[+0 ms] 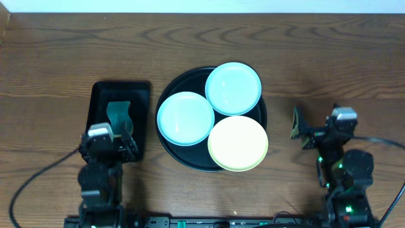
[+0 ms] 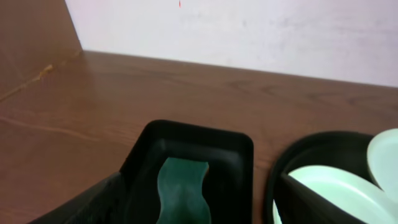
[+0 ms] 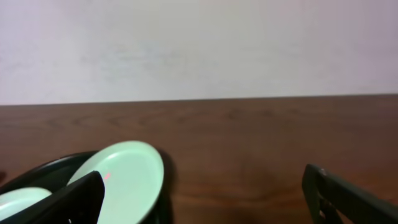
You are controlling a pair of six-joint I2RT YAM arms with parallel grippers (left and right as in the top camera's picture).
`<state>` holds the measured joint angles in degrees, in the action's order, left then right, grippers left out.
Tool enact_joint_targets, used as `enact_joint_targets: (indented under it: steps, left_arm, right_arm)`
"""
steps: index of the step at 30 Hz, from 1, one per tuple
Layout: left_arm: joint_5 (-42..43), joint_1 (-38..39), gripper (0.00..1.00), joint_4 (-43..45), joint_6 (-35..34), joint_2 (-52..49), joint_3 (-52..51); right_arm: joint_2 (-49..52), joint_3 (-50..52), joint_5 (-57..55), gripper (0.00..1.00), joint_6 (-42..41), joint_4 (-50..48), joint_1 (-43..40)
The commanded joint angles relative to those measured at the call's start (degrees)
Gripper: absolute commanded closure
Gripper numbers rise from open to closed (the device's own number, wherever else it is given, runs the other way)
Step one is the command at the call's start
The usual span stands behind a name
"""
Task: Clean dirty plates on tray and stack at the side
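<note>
My right gripper goes left in the overhead view next, then tips down onto the sponge-side aqua plate's inner rim [image 1: 213,119], as a gap there gives finger room.
The round black tray [image 1: 179,154] sits mid-table and holds the three plates. One aqua plate [image 1: 185,118] lies at its left, one aqua plate [image 1: 233,88] at its far side and the yellow plate [image 1: 238,143] at its near right. My left gripper [image 1: 118,134] is open and empty over the near end of a small rectangular tray; in the left wrist view its fingers [image 2: 199,213] frame a green sponge [image 2: 180,190]. My right gripper [image 1: 301,128] is open and empty over bare table right of the round tray. The right wrist view shows its fingers [image 3: 205,205] beside an aqua plate [image 3: 124,180].
The small black rectangular tray [image 1: 101,101] with the green sponge [image 1: 118,116] lies left of the round tray. The left wrist view shows its rim [image 2: 193,134], the round tray's edge [image 2: 311,149] and an aqua plate [image 2: 336,193]. A pale wall stands behind the wooden table.
</note>
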<state>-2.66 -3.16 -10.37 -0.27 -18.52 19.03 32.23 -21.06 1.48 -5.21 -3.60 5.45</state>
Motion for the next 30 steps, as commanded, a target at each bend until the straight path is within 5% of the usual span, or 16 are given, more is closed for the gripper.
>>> enact_joint_targets:
  steps: [1, 8, 20, 30]
  left_arm:
    - [3.0, 0.0, 0.23, -4.2, -1.1, -7.9, 9.4]
    - [8.7, 0.0, 0.23, -20.2, -2.2, -25.5, 27.9]
    - [12.8, 0.0, 0.23, -52.7, -2.0, -58.7, 65.5]
    - [14.1, 0.0, 0.23, -54.7, -3.3, -68.3, 70.1]
  right_arm:
    - [5.7, -5.3, -0.3, 0.01, 2.4, 0.2, 0.1]
    - [16.9, -17.8, 3.8, 0.01, 2.4, 8.4, 0.1]
    - [34.4, -44.6, 6.1, 0.01, 3.2, 44.2, 0.1]
    - [41.5, -48.5, 8.2, 0.01, 1.8, 49.5, 0.2]
